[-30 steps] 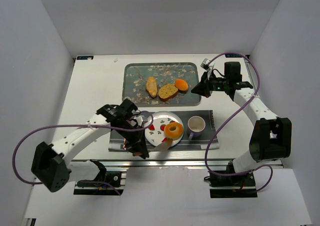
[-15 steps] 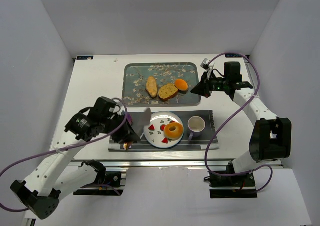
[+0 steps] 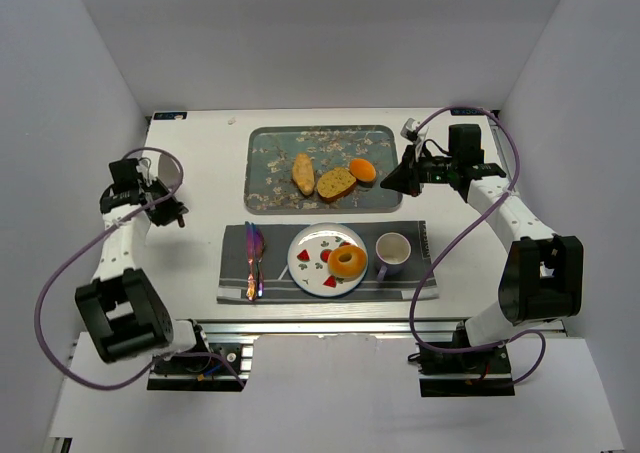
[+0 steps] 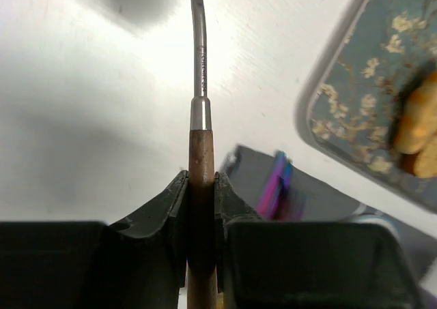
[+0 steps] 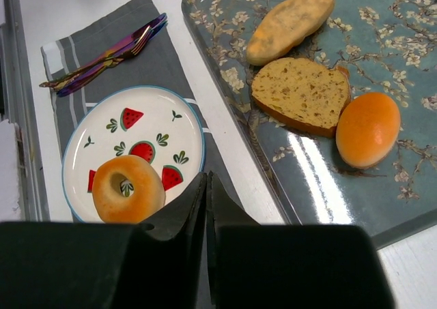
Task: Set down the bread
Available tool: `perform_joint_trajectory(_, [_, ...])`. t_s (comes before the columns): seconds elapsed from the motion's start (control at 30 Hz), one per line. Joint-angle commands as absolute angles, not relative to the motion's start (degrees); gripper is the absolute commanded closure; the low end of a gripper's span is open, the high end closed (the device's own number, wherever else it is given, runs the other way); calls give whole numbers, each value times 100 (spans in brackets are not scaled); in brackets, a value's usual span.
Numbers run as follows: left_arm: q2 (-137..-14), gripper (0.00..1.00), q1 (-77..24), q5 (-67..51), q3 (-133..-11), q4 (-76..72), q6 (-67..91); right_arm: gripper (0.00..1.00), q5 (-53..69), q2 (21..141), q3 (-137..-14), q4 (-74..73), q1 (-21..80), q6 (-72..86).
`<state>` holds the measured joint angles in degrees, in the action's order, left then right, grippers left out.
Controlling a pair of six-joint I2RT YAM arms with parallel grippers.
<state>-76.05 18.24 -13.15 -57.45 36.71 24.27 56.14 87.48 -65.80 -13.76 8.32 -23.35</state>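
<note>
My left gripper will next go down toward the placemat and release the spatula on the bare tabletop below the gripper, because the bread (image 3: 347, 262) is on the plate.
The bread (image 3: 347, 262), a golden-brown ring, lies on the right half of the watermelon plate (image 3: 310, 248); the right wrist view shows the bread (image 5: 128, 188) at the near edge of that plate (image 5: 184, 131). My left gripper (image 3: 172, 213) hangs over the table's far left, well away from the plate. It is shut on the wooden handle of a spatula (image 4: 199, 70), the metal shaft pointing away from the left gripper (image 4: 203, 176). My right gripper (image 3: 390, 185) hovers by the tray's right end, and in its wrist view the right gripper (image 5: 206, 176) is shut and holds nothing.
A blue floral tray (image 3: 265, 143) at the back holds a pale loaf (image 3: 303, 173), a toasted slice (image 3: 336, 183) and an orange bun (image 3: 363, 170). The plate sits on a grey placemat (image 3: 420, 273) with cutlery (image 3: 253, 258) to its left and a cup (image 3: 391, 253) to its right.
The left arm has swung from beside the plate out to the far left, carrying the spatula. The bread stays on the plate. The right arm has not moved.
</note>
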Motion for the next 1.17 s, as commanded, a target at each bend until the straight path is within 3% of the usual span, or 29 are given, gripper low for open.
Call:
perform_joint_trajectory(0.0, [-8048, 100, 1819, -1608, -5713, 2602, 1075, 92, 5713, 8614, -6741, -1476, 835, -2557])
perform_joint_trajectory(0.3, [-9298, 96, 1846, -2443, -5844, 2557, 563, 89, 5572, 8569, -6908, -1810, 826, -2865])
perform_joint_trajectory(0.43, [-9536, 77, 1872, -2400, -5924, 2865, 545, 88, 5546, 8639, -6987, -1837, 826, -2883])
perform_joint_trajectory(0.63, [-9475, 61, 1890, -2084, -5923, 2944, 563, 82, 5581, 8824, -7224, -2039, 835, -2900])
perform_joint_trajectory(0.73, [-9308, 41, 1890, -1908, -5941, 3006, 650, 61, 5590, 8851, -7312, -2057, 826, -2770])
perform_joint_trajectory(0.77, [-9212, 32, 1890, -1899, -5933, 2997, 668, 47, 5520, 8842, -7312, -1996, 817, -2655])
perform_joint_trajectory(0.8, [-8993, 30, 1890, -1838, -5924, 2971, 729, 34, 5433, 8816, -7304, -1934, 826, -2419])
perform_joint_trajectory(0.83, [-8878, 28, 1890, -1820, -5880, 2945, 764, 11, 5136, 8789, -7260, -1681, 826, -2199])
perform_joint_trajectory(0.87, [-8755, 18, 1890, -1802, -5854, 2927, 860, 11, 4907, 8772, -7234, -1522, 835, -1928])
perform_joint_trajectory(1.0, [-8131, 3, 1907, -1416, -5731, 2813, 1291, 11, 4026, 8894, -7479, -1301, 826, -1345])
perform_joint_trajectory(1.13, [-7254, 2, 1942, -898, -5520, 2576, 1923, 10, 3674, 9167, -8006, -1389, 826, -1240])
